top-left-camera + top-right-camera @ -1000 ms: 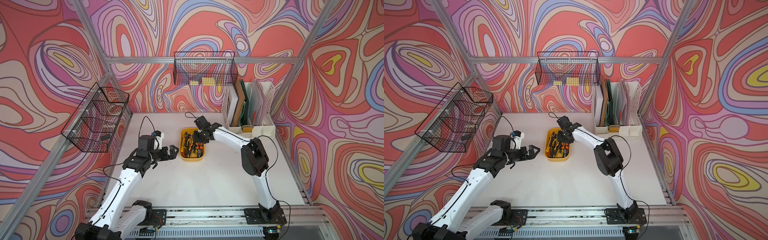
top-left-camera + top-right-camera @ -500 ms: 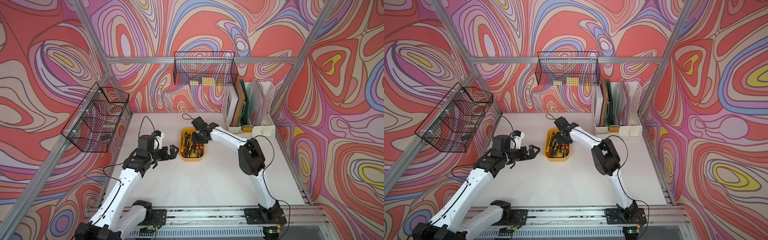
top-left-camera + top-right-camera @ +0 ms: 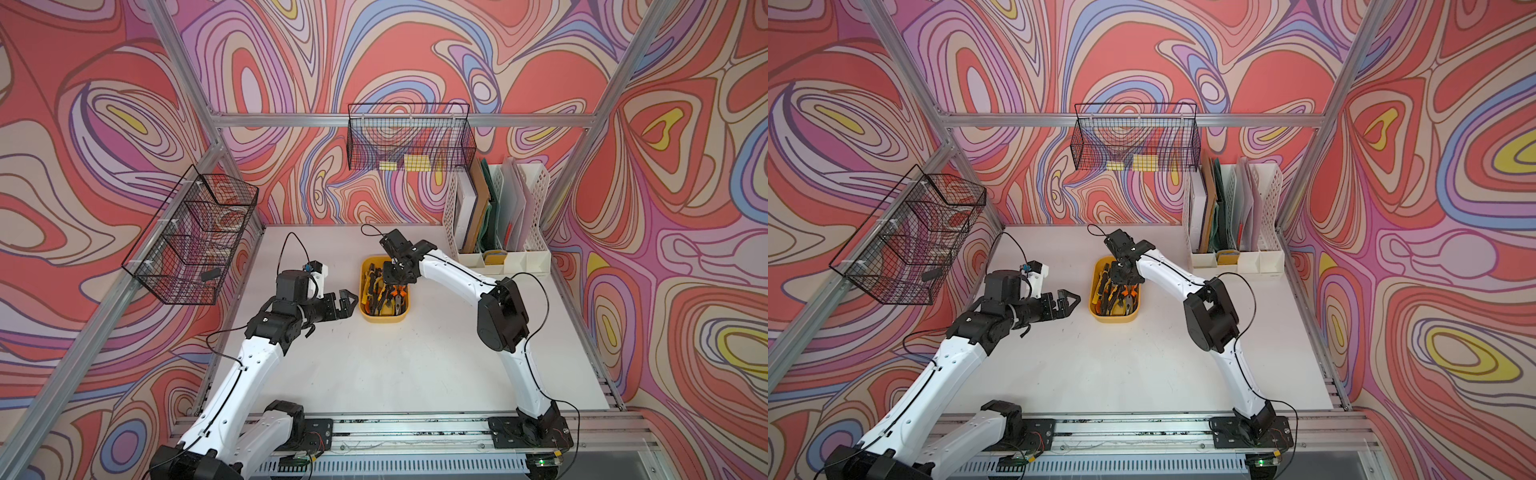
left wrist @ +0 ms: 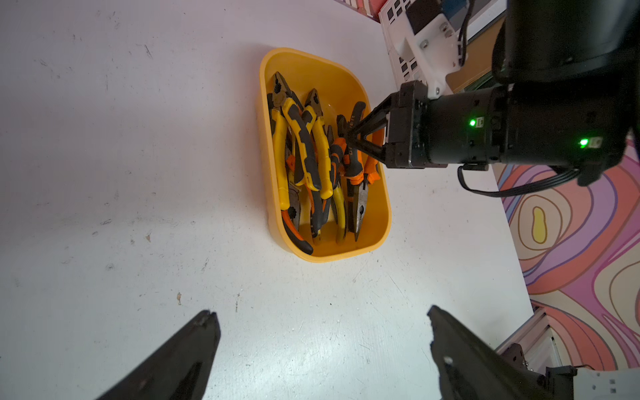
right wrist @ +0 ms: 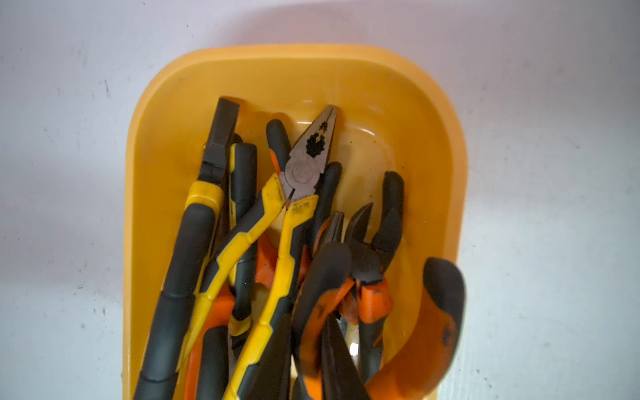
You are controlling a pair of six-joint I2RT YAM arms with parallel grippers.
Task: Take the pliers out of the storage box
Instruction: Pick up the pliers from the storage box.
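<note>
The tabletop is bare past the box's rim [image 4: 346, 254] on my right gripper's file-rack side. I should next lift the pliers over that rim with my right gripper, lower them and release them.
The mustard-yellow storage box [image 3: 384, 320] [image 3: 1115, 319] stands mid-table and holds several pliers [image 3: 376, 291] [image 4: 304, 156] [image 5: 304, 166] with yellow-and-black or orange-and-black handles. My right gripper [image 3: 392, 284] [image 3: 1121, 282] [image 4: 351, 138] reaches down into the box. Its fingers are pressed together into one dark wedge [image 5: 333, 315] on an orange-and-black handle [image 5: 320, 298] in the pile. My left gripper [image 3: 352, 301] [image 3: 1073, 303] [image 4: 319, 311] hovers just left of the box rim [image 4: 346, 254], jaws spread wide over bare table, holding nothing.
A black wire basket [image 3: 409, 141] hangs on the back wall and another [image 3: 195, 237] on the left wall. A white file rack [image 3: 498, 216] with folders stands at the back right, close behind my right arm. Aluminium frame rails border the white table.
My right gripper has shifted slightly left and its jaws have closed. The left arm has not moved.
</note>
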